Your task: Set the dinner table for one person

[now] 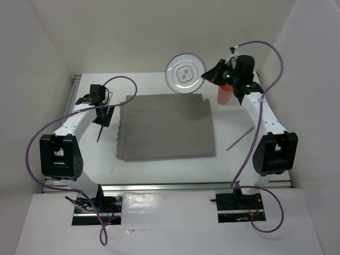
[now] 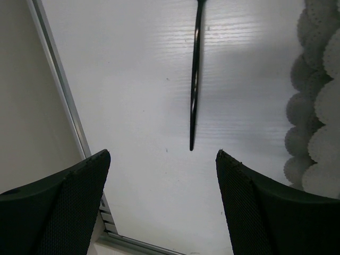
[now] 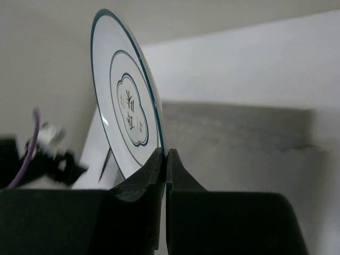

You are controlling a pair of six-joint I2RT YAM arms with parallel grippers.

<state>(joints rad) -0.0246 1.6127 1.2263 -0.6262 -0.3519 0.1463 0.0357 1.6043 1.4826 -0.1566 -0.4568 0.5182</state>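
Note:
The plate (image 1: 185,73) should go on the grey mat's bare middle next, as that spot lies below it toward my base. I will move my right gripper back and down and let go of it there.
My right gripper (image 1: 209,77) is shut on the rim of a white plate (image 1: 185,73) with a dark ring and a centre mark, and holds it in the air over the far edge of the grey scallop-edged mat (image 1: 166,127). In the right wrist view the plate (image 3: 125,106) stands on edge between my pinched fingers (image 3: 164,154). My left gripper (image 1: 105,118) is open and empty above the white dinner table (image 1: 159,175), left of the mat. A thin black utensil (image 2: 195,79) lies on the table just ahead of its fingers (image 2: 162,154).
A red cup (image 1: 224,95) stands right of the mat under my right arm. A thin pale stick (image 1: 240,138) lies on the table at the right. The mat's scalloped edge (image 2: 319,106) is right of the left gripper, a metal rail (image 2: 58,85) to its left.

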